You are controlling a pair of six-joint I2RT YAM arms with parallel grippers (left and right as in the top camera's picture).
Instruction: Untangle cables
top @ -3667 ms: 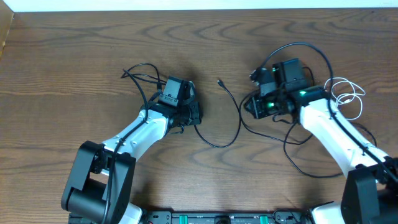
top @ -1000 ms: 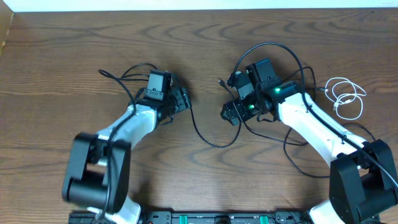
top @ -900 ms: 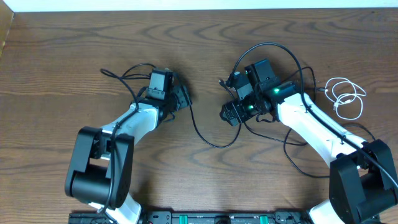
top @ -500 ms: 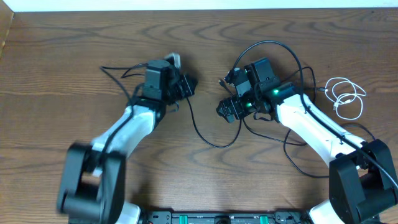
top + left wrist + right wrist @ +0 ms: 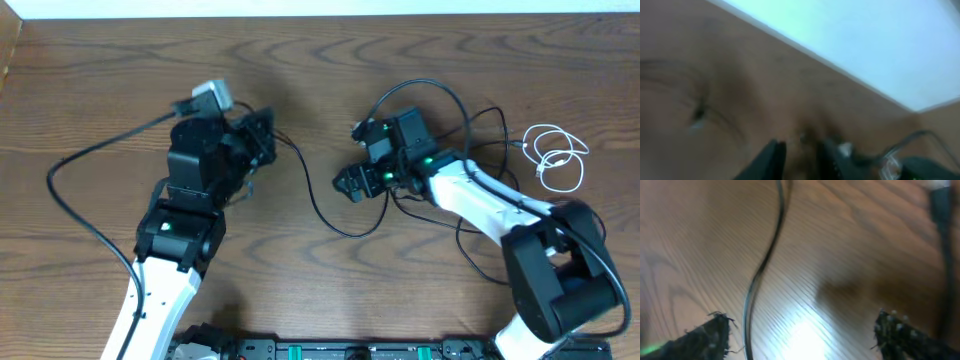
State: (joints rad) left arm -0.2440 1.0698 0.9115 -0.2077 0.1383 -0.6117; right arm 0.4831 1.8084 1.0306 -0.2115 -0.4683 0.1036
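The black cable is near my left gripper, clear of the tangled loops. My right gripper should go left in the overhead view to that cable next.
A thin black cable [image 5: 325,222] curves over the wooden table from beside my left gripper [image 5: 266,136] to under my right gripper [image 5: 350,186]. More black cable loops [image 5: 440,88] lie tangled around the right arm. A short white cable [image 5: 558,160] is coiled at the far right. My left gripper [image 5: 802,154] is raised off the table with its jaws a little apart; blur hides whether anything is between them. My right gripper [image 5: 805,337] is wide open low over the table. The black cable [image 5: 762,272] runs between its fingers, close to the left fingertip [image 5: 715,330].
A thick black cord [image 5: 60,175] sweeps from the left arm's wrist far out to the left and back to its base. The table's far edge [image 5: 320,14] meets a white wall. Another black cable loop [image 5: 480,255] lies at the front right.
My left arm has risen and swung back to the left, trailing its cord wide; its jaws closed, then parted a little. My right gripper has slid slightly left and stays open.
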